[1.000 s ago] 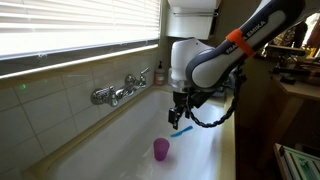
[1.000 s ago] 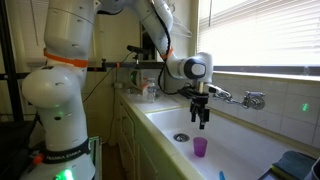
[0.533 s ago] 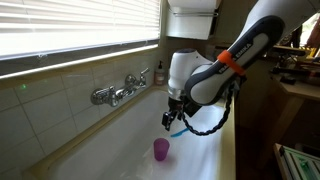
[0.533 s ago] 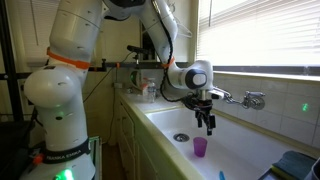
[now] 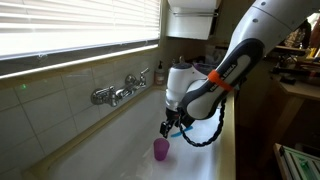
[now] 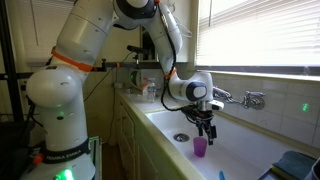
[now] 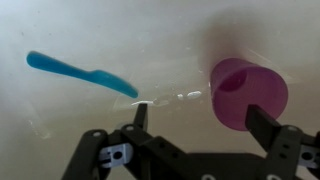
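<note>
I should lower my open fingers over the cup's knife-side rim below, then close.
A purple cup (image 7: pixel 247 92) stands upright on the white sink floor; it also shows in both exterior views (image 5: pixel 160 150) (image 6: pixel 200 147). My gripper (image 7: pixel 203 115) is open and empty, low over the sink, with the cup below and ahead of the right finger (image 7: pixel 268 124). In the exterior views the gripper (image 5: pixel 171 127) (image 6: pixel 207 130) hangs just above the cup. A blue knife (image 7: pixel 80 71) lies flat on the sink floor to the left of the gripper; the arm hides most of it in an exterior view.
A chrome faucet (image 5: pixel 118 90) (image 6: pixel 246 98) is mounted on the tiled wall behind the sink. A drain (image 6: pixel 180 137) sits in the sink floor. Bottles (image 6: pixel 145 88) stand on the counter at the far end. A window with blinds (image 5: pixel 70 25) runs above.
The gripper has come down toward the sink floor and closer to the purple cup. It has stayed open. The cup and knife have not moved.
</note>
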